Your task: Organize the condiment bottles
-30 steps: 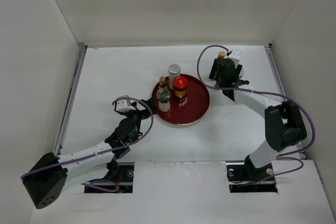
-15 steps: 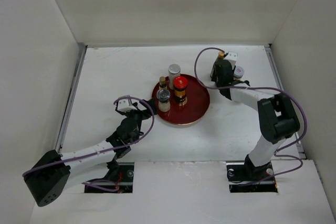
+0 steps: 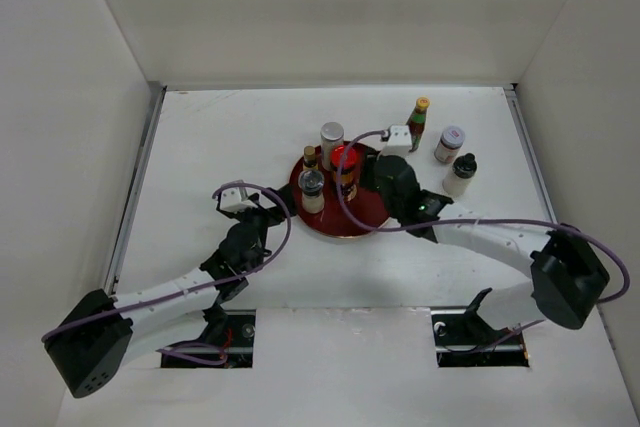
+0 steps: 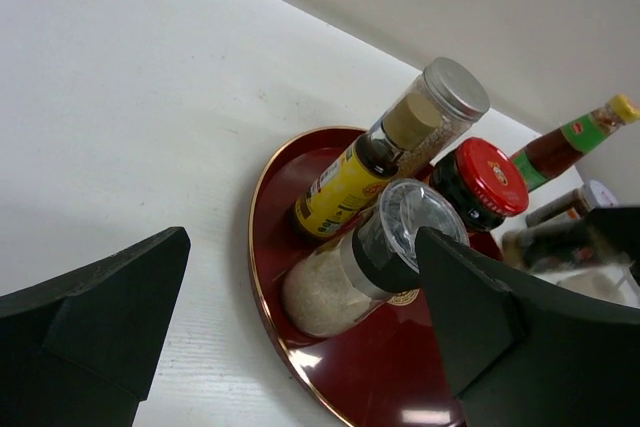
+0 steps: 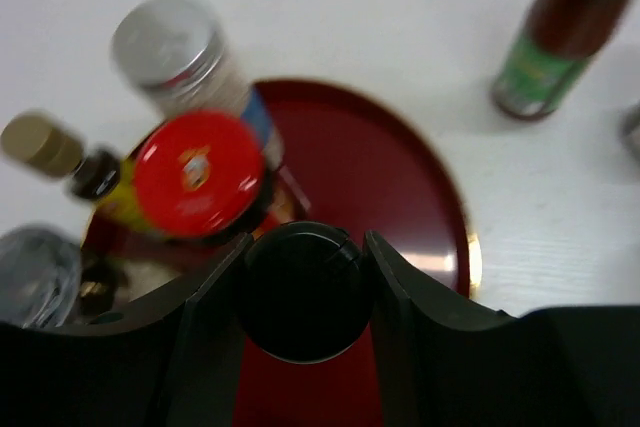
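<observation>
My right gripper holds the black-capped bottle. Next I will move it back, down and to the left in the top view to bare tray beside the grey-lidded jar and release the bottle there.
A round red tray (image 3: 372, 227) holds a silver-capped white bottle (image 3: 331, 137), an amber yellow-capped bottle (image 3: 310, 158), a grey-lidded jar (image 3: 312, 188) and a red-capped jar (image 3: 345, 161). My right gripper (image 3: 375, 179) hangs over the tray's right half, shut on a black-capped bottle (image 5: 305, 292); the bottle's body is hidden. A tall green orange-capped bottle (image 3: 418, 123), a small red-and-white-lidded jar (image 3: 450, 143) and a black-capped white bottle (image 3: 461, 175) stand on the table to the right. My left gripper (image 3: 265, 213) is open and empty at the tray's left rim, facing the grey-lidded jar (image 4: 390, 242).
White walls enclose the table on the left, back and right. The green bottle (image 5: 560, 32) stands just beyond the tray rim (image 5: 470, 247) in the right wrist view. The right arm's forearm (image 3: 480, 237) stretches across the table right of the tray.
My right arm has swung from the back right of the table to above the tray, carrying the black-capped bottle. The bottles it covered now show. The left arm has barely moved.
</observation>
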Robot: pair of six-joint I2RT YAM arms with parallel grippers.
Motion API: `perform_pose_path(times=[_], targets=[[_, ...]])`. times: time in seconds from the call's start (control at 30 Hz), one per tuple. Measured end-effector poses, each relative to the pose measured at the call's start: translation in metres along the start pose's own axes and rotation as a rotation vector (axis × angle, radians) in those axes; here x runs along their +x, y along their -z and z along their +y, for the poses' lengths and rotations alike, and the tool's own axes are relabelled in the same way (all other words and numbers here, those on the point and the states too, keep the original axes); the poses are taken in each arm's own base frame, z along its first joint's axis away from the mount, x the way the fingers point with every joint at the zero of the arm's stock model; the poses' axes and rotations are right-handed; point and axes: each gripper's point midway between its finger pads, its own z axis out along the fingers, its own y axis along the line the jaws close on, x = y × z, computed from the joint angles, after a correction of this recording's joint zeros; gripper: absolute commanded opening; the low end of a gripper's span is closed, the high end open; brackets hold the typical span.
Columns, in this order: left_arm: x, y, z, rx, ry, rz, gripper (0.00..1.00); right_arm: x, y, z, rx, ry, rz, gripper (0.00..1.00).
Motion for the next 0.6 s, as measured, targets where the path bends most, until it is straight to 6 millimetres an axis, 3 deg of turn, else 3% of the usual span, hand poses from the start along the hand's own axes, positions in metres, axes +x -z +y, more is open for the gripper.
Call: perform_pose_path(times=[0.13, 0.3, 0.53, 0.6], targets=[[-0.009, 0.0, -0.001, 0.002, 0.02, -0.023, 1.0, 0.04, 0.007, 0.038, -0.081, 0.049, 0.077, 0.46], [-0.008, 0.0, -0.001, 0.002, 0.018, -0.022, 1.0, 0.078, 0.007, 0.064, -0.119, 0.106, 0.146, 0.46], [-0.008, 0.0, 0.0, 0.001, 0.018, -0.02, 1.0, 0.104, 0.001, 0.08, -0.129, 0.146, 0.191, 0.5], [-0.008, 0.0, 0.0, 0.001, 0.018, -0.02, 1.0, 0.105, 0.001, 0.08, -0.129, 0.143, 0.193, 0.63]])
